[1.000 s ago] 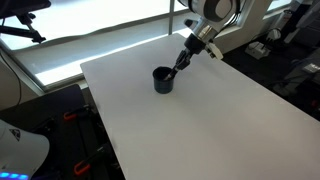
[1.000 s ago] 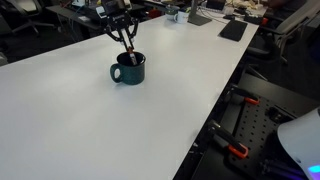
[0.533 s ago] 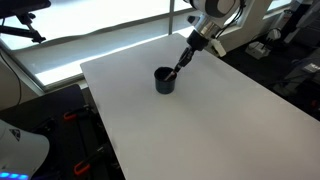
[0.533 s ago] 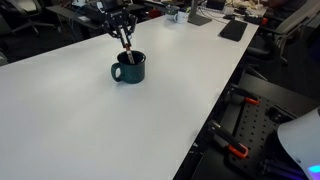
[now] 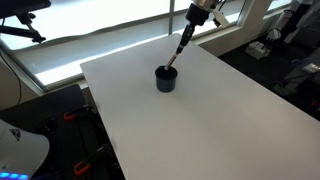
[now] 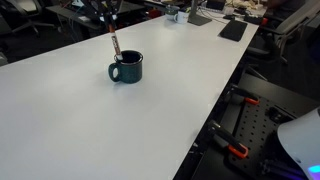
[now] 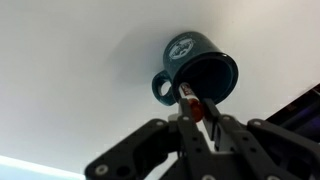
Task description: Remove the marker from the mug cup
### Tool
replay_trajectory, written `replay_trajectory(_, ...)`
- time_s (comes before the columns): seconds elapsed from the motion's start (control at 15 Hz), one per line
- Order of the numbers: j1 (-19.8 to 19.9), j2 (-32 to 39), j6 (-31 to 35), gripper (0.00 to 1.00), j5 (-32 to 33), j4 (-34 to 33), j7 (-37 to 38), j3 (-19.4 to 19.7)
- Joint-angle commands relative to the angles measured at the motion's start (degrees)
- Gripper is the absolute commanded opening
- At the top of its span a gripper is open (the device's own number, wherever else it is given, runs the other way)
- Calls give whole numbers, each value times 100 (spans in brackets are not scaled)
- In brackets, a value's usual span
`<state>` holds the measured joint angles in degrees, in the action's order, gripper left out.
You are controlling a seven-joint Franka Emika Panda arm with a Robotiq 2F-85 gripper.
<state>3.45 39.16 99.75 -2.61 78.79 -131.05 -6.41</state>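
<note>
Next, my gripper goes up and past the mug cup (image 5: 166,79), then down to release the marker, as the bare tabletop opposite the cup's handle (image 5: 193,97) lies below it.
The mug cup (image 5: 166,79) is dark green and stands on the white table; it also shows in an exterior view (image 6: 127,67) and the wrist view (image 7: 194,68). My gripper (image 5: 188,30) hangs above it, shut on the marker (image 5: 178,50), a thin white and red pen held upright over the cup. The marker's lower end (image 6: 114,50) is still just inside the rim. In the wrist view the marker (image 7: 188,98) sticks out between my fingertips (image 7: 197,108), pointing toward the cup's mouth.
The white table (image 5: 200,120) spreads wide around the cup. Its edges drop off toward dark equipment with red clamps (image 6: 240,150). Desks with clutter (image 6: 200,15) stand at the far end. A bright window strip (image 5: 80,40) runs behind the table.
My gripper has risen with the marker. The marker's tip has come up to the rim of the cup. The cup has shifted slightly.
</note>
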Motion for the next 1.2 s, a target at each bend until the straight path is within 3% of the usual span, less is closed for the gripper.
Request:
replay_trajectory(0.0, -126, -761, 516, 4, 99, 684, 214, 8)
replay_trajectory(0.33, -202, -1384, 1036, 4, 189, 1086, 384, 67)
replay_trajectory(0.8, -164, -1722, 2447, 4, 1098, 1677, 888, 443)
replay_trajectory(1.13, 64, -1564, 2551, 4, 1017, 1835, 932, 524)
